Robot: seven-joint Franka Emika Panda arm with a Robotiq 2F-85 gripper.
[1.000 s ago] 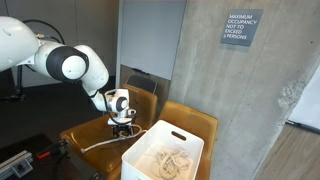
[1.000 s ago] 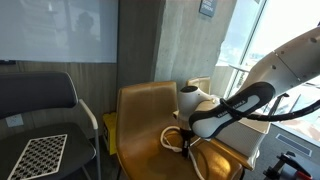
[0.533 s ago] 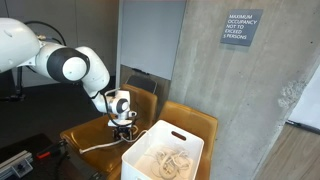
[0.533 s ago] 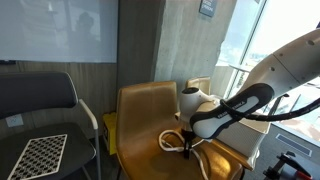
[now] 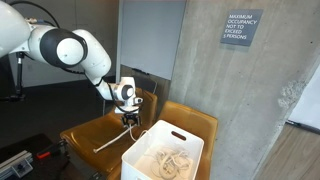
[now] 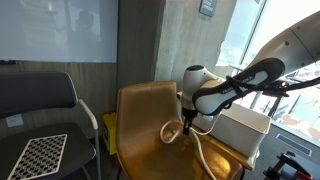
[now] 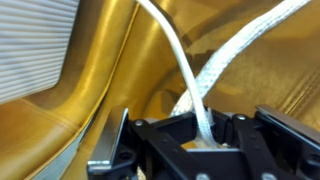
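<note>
Coiled rope is already inside the open white plastic bin point(image 5: 168, 160), so my gripper will lift the white rope high, swing it across over the bin, then lower it and release it.
My gripper point(image 5: 129, 118) point(image 6: 187, 124) point(image 7: 203, 128) is shut on a white rope point(image 7: 180, 60). In both exterior views the rope point(image 6: 176, 134) hangs from the jaws, lifted above the seat of a mustard-yellow chair point(image 6: 140, 110). Its tail point(image 5: 108, 144) trails down across the chair seat point(image 5: 95, 132). In the wrist view the rope runs up from between the black fingers point(image 7: 170, 130), with a second strand point(image 7: 250, 40) crossing to the right over the yellow seat.
A white plastic bin point(image 5: 163, 153) point(image 6: 243, 128) holding more coiled rope stands on the neighbouring yellow chair point(image 5: 195, 122). A dark grey chair point(image 6: 35, 95) with a checkerboard sheet point(image 6: 38, 153) stands to one side. A concrete wall with a sign point(image 5: 241, 28) is behind.
The jaws closed on the rope where it lay on the seat. The arm then rose, lifting the rope off the chair so it now dangles.
</note>
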